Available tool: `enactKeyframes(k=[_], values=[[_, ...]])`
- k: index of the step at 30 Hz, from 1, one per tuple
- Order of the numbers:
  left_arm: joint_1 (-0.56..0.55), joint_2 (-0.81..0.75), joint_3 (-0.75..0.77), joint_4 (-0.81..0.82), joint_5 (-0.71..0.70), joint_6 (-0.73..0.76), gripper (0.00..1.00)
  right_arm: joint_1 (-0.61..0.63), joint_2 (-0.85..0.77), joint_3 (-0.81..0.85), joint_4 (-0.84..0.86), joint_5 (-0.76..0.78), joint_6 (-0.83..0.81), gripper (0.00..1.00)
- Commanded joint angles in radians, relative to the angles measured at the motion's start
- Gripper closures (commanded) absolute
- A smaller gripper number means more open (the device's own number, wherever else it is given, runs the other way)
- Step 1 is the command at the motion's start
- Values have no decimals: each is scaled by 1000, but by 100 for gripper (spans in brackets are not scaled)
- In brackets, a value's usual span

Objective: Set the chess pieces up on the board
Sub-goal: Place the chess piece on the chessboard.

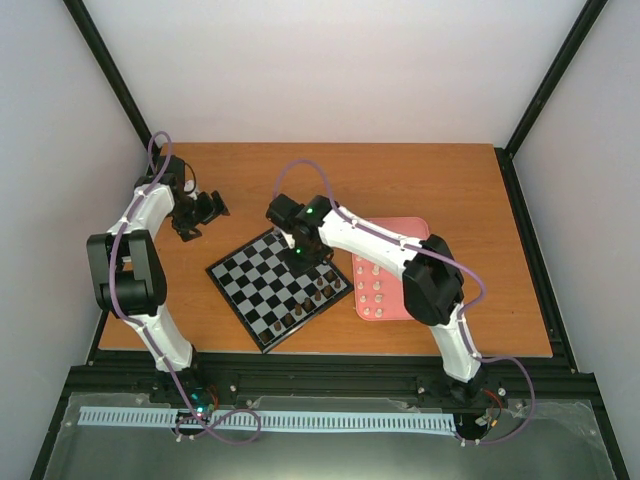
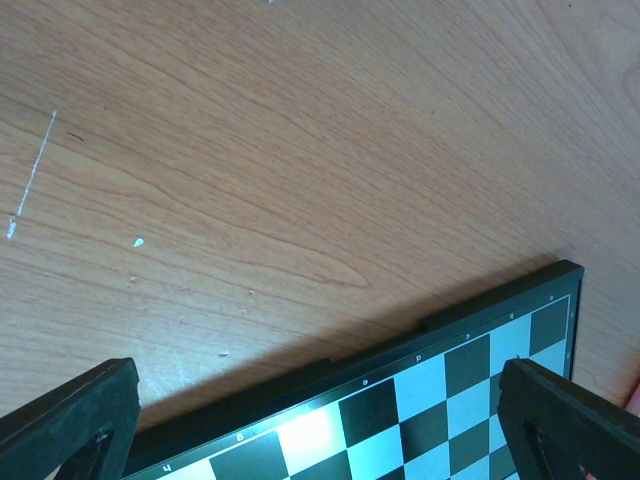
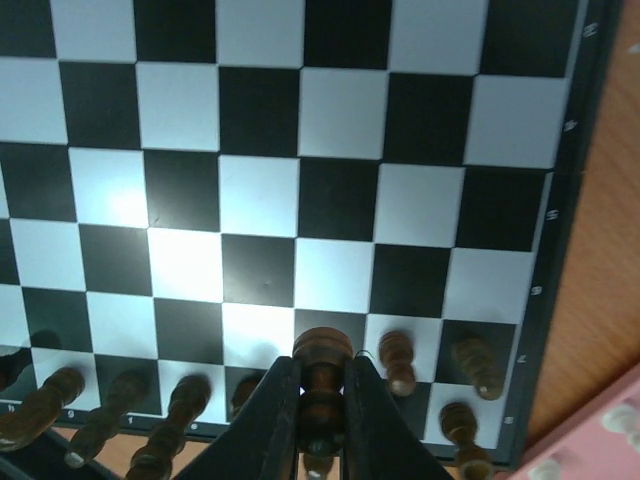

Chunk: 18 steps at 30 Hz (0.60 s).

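Note:
The dark square beside the second-row pawns stands empty, so this pawn lowers and draws back onto it next, and my right gripper releases it.
The board [image 1: 262, 277] lies at the table's middle, turned diagonally. Several dark brown pieces [image 1: 318, 294] stand along its near-right edge. In the right wrist view my right gripper [image 3: 322, 385] is shut on a dark brown pawn [image 3: 322, 352] and holds it over the board [image 3: 260, 190], by the second row, next to other brown pieces [image 3: 400, 358]. From above, the right gripper [image 1: 303, 254] is over the board's right part. My left gripper [image 1: 198, 213] is open and empty over bare table beyond the board's left corner; its wrist view shows the board's edge [image 2: 470, 330] between its fingers [image 2: 70, 415]. Cream-white pieces [image 1: 373, 290] stand in the pink tray.
The pink tray [image 1: 408, 228] lies right of the board, partly under the right arm; its corner shows in the right wrist view [image 3: 590, 440]. Bare wooden table [image 1: 400, 180] lies behind the board. Black frame posts stand at the far corners.

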Motion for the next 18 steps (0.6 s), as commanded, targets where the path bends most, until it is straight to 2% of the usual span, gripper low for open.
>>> enactKeyframes(k=[1,8,18], values=[[-7,-34,5,16,14,8,0,37,24,-30,-17,-13,27,97],[-6,-36,10,16,6,5,0,41,53,-99,8,-22,23,97],[-6,-30,9,13,2,8,0,41,96,-85,2,-18,8,97]])
